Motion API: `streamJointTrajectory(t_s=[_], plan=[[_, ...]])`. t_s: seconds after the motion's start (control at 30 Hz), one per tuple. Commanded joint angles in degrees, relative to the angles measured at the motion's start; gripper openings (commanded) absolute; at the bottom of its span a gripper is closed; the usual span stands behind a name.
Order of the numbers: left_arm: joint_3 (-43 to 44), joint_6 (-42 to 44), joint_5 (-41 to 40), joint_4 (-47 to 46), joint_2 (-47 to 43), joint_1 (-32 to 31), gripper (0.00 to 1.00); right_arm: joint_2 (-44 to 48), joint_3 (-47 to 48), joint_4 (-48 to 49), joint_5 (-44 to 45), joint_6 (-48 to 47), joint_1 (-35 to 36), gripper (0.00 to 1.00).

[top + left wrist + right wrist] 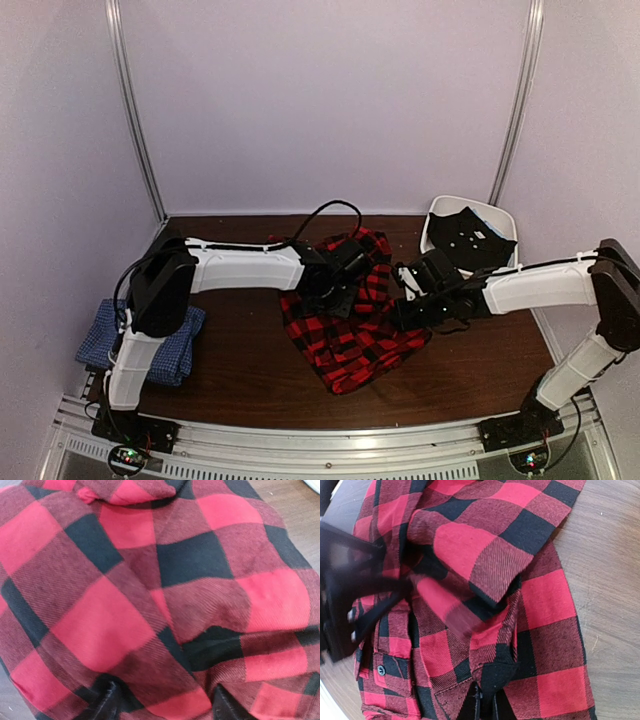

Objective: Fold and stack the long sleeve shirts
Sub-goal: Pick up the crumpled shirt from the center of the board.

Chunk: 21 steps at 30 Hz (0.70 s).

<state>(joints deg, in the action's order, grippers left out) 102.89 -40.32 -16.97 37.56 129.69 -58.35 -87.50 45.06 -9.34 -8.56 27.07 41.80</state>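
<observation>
My right gripper should next lift the rumpled, bunched shirt's raised plaid fold outward over the white bin [470, 238] and release it there.
The red-and-black plaid shirt [352, 345] lies rumpled in the middle of the table. My left gripper [340, 285] is over its middle. In the left wrist view its fingers [107, 705] stand wide apart and press down into the plaid cloth [125, 605], gripping nothing. My right gripper [408, 305] is at the shirt's right edge. In the right wrist view it [487, 705] is shut on a raised fold of the plaid shirt [520, 605]. The blue check shirt [178, 352] lies folded at the left, partly hidden under my left arm.
A white bin [440, 207] at the back right holds a black cloth [470, 238]. The brown wooden table [240, 370] shows bare wood [610, 580] to the right of the plaid shirt. The left gripper [350, 595] shows as a dark blur in the right wrist view.
</observation>
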Motion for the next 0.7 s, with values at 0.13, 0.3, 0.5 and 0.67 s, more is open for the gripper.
streamJointTrajectory(t_s=[0.13, 0.3, 0.5, 0.67], plan=[[0.3, -0.4, -2.5, -0.1, -1.2, 1.2, 0.33, 3.3, 1.8, -2.5, 2.5, 0.3, 0.5, 0.0], [-2.6, -0.9, -2.4, -0.1, -3.5, 1.3, 0.21, 3.4, 3.6, -4.4, 5.3, -0.5, 0.4, 0.0], [-6.9, -2.0, -3.4, -0.1, -7.6, 1.5, 0.08, 4.1, 5.6, -6.4, 7.9, -1.0, -0.3, 0.0], [-12.3, -2.9, -4.9, -0.1, -15.2, 4.2, 0.05, 5.4, 8.5, -9.5, 12.1, -2.3, -3.0, 0.0]])
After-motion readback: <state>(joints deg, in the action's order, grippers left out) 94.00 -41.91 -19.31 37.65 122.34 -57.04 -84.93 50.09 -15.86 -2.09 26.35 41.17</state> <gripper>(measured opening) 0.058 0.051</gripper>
